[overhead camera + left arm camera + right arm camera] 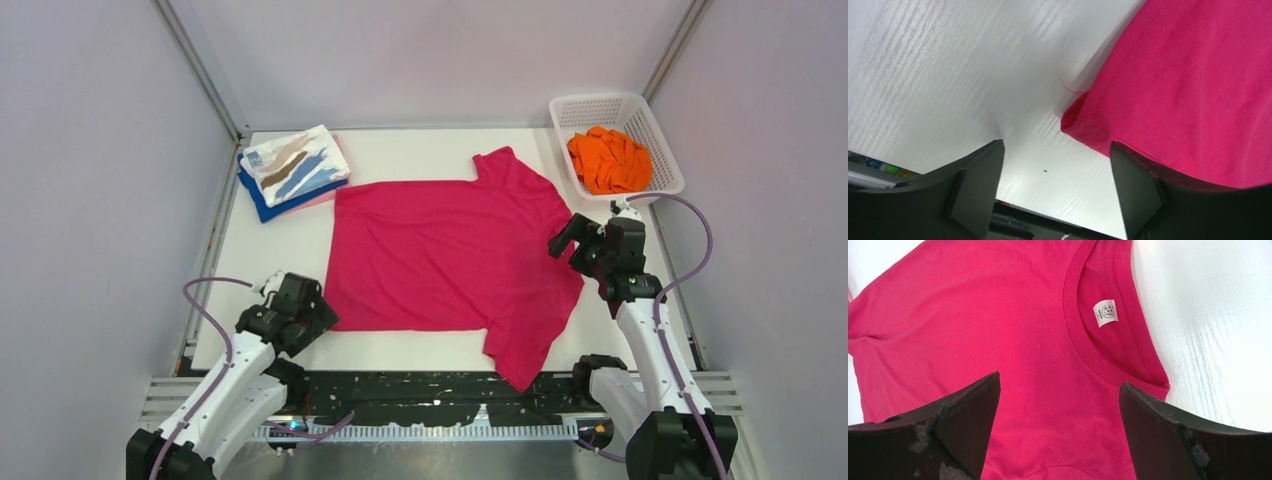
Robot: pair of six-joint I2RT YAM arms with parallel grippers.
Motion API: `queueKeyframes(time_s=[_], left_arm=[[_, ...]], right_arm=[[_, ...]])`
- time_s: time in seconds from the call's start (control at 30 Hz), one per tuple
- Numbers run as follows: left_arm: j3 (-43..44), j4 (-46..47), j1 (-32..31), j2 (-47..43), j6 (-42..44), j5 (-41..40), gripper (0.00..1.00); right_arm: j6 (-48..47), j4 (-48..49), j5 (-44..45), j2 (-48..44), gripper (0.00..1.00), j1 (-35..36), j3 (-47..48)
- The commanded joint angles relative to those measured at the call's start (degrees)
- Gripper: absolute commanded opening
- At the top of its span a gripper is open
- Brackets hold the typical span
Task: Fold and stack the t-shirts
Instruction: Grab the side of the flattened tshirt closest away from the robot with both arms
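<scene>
I will first swing back and turn my right gripper to get down to the magenta t-shirt's near sleeve, whose end hangs onto the black bar.
The magenta t-shirt (pixel 450 255) lies spread flat in the middle of the table, neck toward the right. My left gripper (pixel 308 312) hovers open at its near left hem corner (pixel 1075 120); bare table shows between the fingers and one fingertip (pixel 1128 165) overlaps the hem. My right gripper (pixel 572 240) stands open above the collar, with the white neck label (pixel 1105 313) just ahead of it and nothing held. At the back left sits a folded stack: the white streaked shirt (pixel 295 165) on top, the blue one (pixel 262 202) under it, a pale pink edge (pixel 322 198). The orange shirt (pixel 610 160) lies crumpled in the basket.
The white lattice basket (pixel 600 102) stands at the back right corner, close behind my right gripper. Grey walls close in the table on three sides. A black rail (pixel 420 400) runs along the near edge, and one sleeve (pixel 520 355) hangs onto it.
</scene>
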Motion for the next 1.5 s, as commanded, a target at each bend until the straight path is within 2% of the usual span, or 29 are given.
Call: queueKeyframes(time_s=[0.0, 0.07, 0.33, 0.4, 0.47, 0.57, 0.73, 0.87, 1.07, 1.1, 1.33, 1.47], left_arm=[[0.0, 3.4, -0.2, 3.0, -5.4, -3.4, 0.7], [-0.1, 4.9, -0.2, 4.4, -6.0, -2.5, 0.62], [-1.2, 10.7, -0.2, 11.6, -6.1, 0.1, 0.54], [-0.8, 11.8, -0.2, 13.2, -5.6, 0.4, 0.48], [-0.4, 13.1, -0.2, 14.6, -4.9, 1.3, 0.35], [-0.3, 14.3, -0.2, 15.6, -4.4, 2.6, 0.02], [1.5, 11.7, -0.1, 14.3, -2.6, -2.2, 0.0], [2.7, 10.6, 4.6, 13.3, 0.7, -3.5, 0.0], [3.0, 12.4, 5.8, 13.1, 2.4, -1.6, 0.0], [2.9, 12.6, 5.8, 13.1, 2.8, -1.2, 0.0], [2.1, 12.8, 5.8, 11.4, 3.9, 0.1, 0.0], [2.0, 12.5, 5.8, 9.9, 4.4, 0.5, 0.0]], right_arm=[[-1.3, 2.3, 0.5, -0.2, 0.95, 0.0, 0.0], [-1.3, 2.3, 0.5, -0.1, 0.95, 0.0, 0.0], [-1.6, 1.3, 2.7, -0.1, 0.95, 0.0, 0.2], [-1.7, 1.2, 2.6, -0.1, 0.95, 0.0, 0.2], [-1.8, 0.9, 3.1, -0.1, 0.95, 0.0, 0.3], [-1.9, 0.3, 3.8, 0.0, 0.96, 0.0, 0.4], [-3.2, -2.1, 4.4, -0.9, 0.96, 0.1, 1.2], [-3.5, -6.3, 5.8, -1.8, 0.96, 3.4, 2.6], [0.1, -19.5, 16.8, 2.4, 1.0, 28.7, 6.1], [1.0, -21.0, 17.2, 2.9, 0.98, 30.5, 6.7], [2.4, -34.8, 14.3, 6.0, 0.86, 53.9, 10.8], [5.7, -39.7, 10.2, 6.8, 0.81, 62.2, 9.8]])
